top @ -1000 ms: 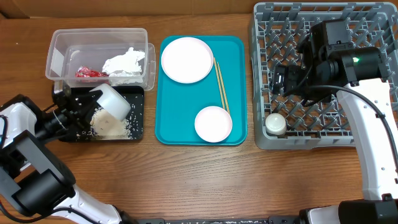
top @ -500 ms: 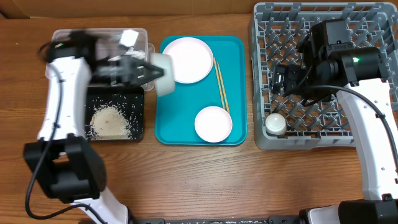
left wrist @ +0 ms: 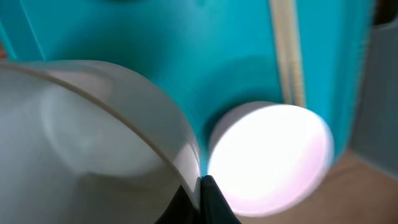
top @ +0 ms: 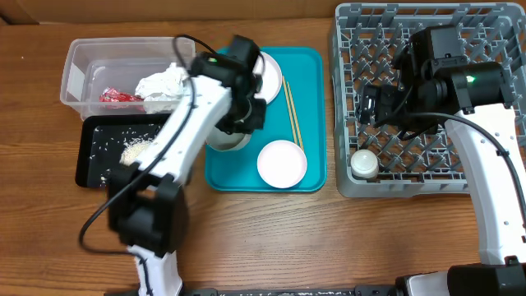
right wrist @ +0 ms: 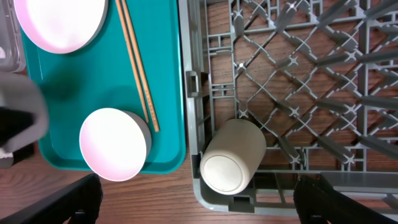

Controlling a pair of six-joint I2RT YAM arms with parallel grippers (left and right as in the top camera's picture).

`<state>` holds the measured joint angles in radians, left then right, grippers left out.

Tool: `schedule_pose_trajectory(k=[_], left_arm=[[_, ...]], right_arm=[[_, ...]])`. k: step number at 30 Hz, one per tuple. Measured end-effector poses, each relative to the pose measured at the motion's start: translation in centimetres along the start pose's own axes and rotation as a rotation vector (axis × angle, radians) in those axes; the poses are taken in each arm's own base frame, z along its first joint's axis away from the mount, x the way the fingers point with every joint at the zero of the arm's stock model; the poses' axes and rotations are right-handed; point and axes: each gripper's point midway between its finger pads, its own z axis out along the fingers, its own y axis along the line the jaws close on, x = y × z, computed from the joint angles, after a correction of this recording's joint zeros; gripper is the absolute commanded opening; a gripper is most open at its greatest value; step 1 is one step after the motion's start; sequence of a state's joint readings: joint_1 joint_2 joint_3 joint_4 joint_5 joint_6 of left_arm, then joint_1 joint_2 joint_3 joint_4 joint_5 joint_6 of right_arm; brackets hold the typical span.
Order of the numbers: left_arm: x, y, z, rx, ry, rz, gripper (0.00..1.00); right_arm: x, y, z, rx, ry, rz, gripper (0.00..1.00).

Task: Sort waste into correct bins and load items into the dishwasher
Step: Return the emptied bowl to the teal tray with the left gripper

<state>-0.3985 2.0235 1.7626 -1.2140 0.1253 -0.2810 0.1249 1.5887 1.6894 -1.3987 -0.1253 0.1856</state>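
Observation:
The tray is empty at the bare teal patch [top: 236,162] beside the second bowl, so my left gripper should go down and release the grey bowl's rim.
My left gripper [top: 236,123] is shut on the rim of a grey bowl [top: 224,138] and holds it over the left side of the teal tray [top: 312,62]. In the left wrist view the jaws [left wrist: 200,193] pinch the bowl's wall [left wrist: 93,137]. The second bowl [top: 282,164] [left wrist: 270,155], the chopsticks [top: 292,111] and the plate [top: 265,78], partly hidden by my arm, lie on the teal tray. The cup [top: 364,164] [right wrist: 233,155] lies in the grey rack [top: 485,25]. My right gripper [right wrist: 199,199] is open and empty above the rack. Rice [top: 138,150] lies on the black tray [top: 90,168].
The clear tub [top: 78,62] at the back left holds the napkin [top: 163,84] and the red wrapper [top: 117,96]. The rack's upright pegs [right wrist: 298,74] stand under my right arm. Bare wooden table [top: 263,238] runs along the front.
My left arm swung right with the bowl, from over the black tray to over the teal tray. The rice pile stays on the black tray. The right arm has not moved.

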Motion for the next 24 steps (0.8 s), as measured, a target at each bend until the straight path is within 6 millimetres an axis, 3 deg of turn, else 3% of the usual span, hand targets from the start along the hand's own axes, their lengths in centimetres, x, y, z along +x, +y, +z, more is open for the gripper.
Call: schedule_pose_trajectory(k=[5, 9, 11, 14, 16, 24], left_arm=[[0.6, 0.6, 3.9, -0.056, 0.090, -0.015, 0.04], [0.7, 0.7, 4.6, -0.061, 0.108, -0.025, 0.06], [0.7, 0.6, 4.6, -0.056, 0.108, -0.028, 0.14], [0.7, 0.5, 4.6, -0.049, 0.107, -0.033, 0.48], [0.7, 0.4, 4.6, -0.045, 0.109, -0.033, 0.61], [1.4, 0.7, 3.9, -0.050, 0.143, -0.049, 0.63]], right_arm=[[0.0, 0.0, 0.0, 0.000, 0.000, 0.001, 1.00], [-0.2, 0.1, 0.0, -0.002, -0.007, -0.001, 1.00], [-0.3, 0.1, 0.0, -0.003, -0.012, -0.002, 1.00], [-0.4, 0.1, 0.0, -0.005, -0.017, -0.003, 1.00], [-0.5, 0.1, 0.0, -0.005, -0.019, -0.003, 1.00], [-2.1, 1.5, -0.1, -0.076, -0.082, -0.013, 1.00]])
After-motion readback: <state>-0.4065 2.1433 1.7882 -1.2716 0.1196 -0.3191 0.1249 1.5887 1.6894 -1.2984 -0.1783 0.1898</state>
